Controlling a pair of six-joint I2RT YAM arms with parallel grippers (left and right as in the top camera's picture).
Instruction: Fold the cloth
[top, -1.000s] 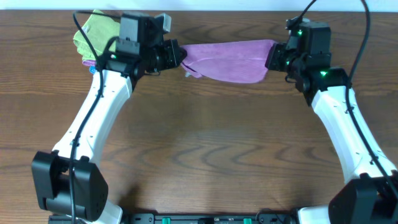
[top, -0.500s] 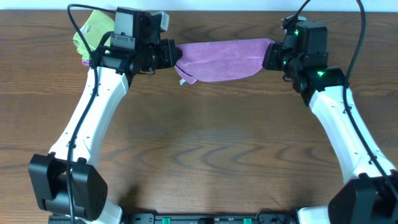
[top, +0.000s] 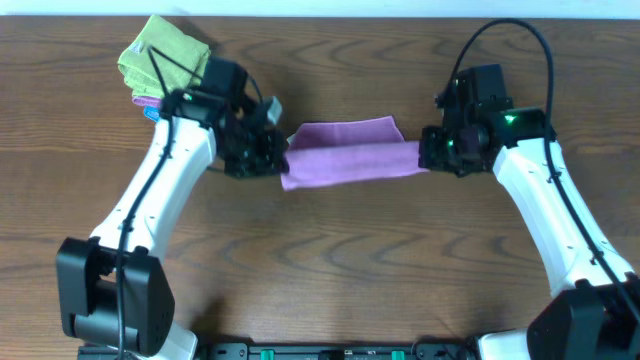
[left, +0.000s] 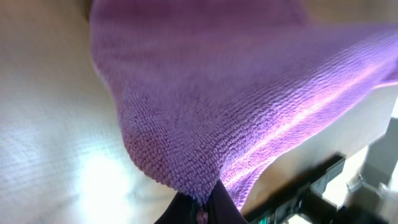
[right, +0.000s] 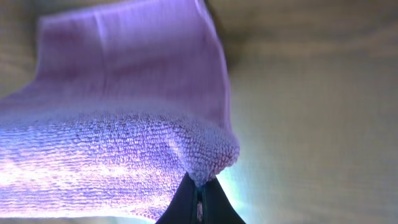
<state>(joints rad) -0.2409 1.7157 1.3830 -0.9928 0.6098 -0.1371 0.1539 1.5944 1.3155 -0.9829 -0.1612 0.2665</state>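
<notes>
My right gripper should move outward and down toward the cloth's far corner on that gripper's side (top: 391, 120) (right: 198, 4) and let go of the cloth's edge there, because that far part of the cloth lies uncovered.
A purple cloth (top: 346, 155) is stretched between my two grippers over the middle of the brown table, doubled over along its near edge. My left gripper (top: 277, 160) is shut on the cloth's left corner; the left wrist view shows the purple cloth (left: 236, 93) pinched in the black fingertips (left: 202, 208). My right gripper (top: 425, 155) is shut on the right corner; the right wrist view shows the cloth (right: 124, 124) bunched at the closed fingertips (right: 199, 202).
A stack of folded cloths with a yellow-green one on top (top: 160, 55) lies at the far left of the table (top: 340, 270), behind my left arm. A cable loops over each arm.
Both grippers have carried the cloth from the table's far edge toward the near side and lowered it. The cloth now lies doubled over.
</notes>
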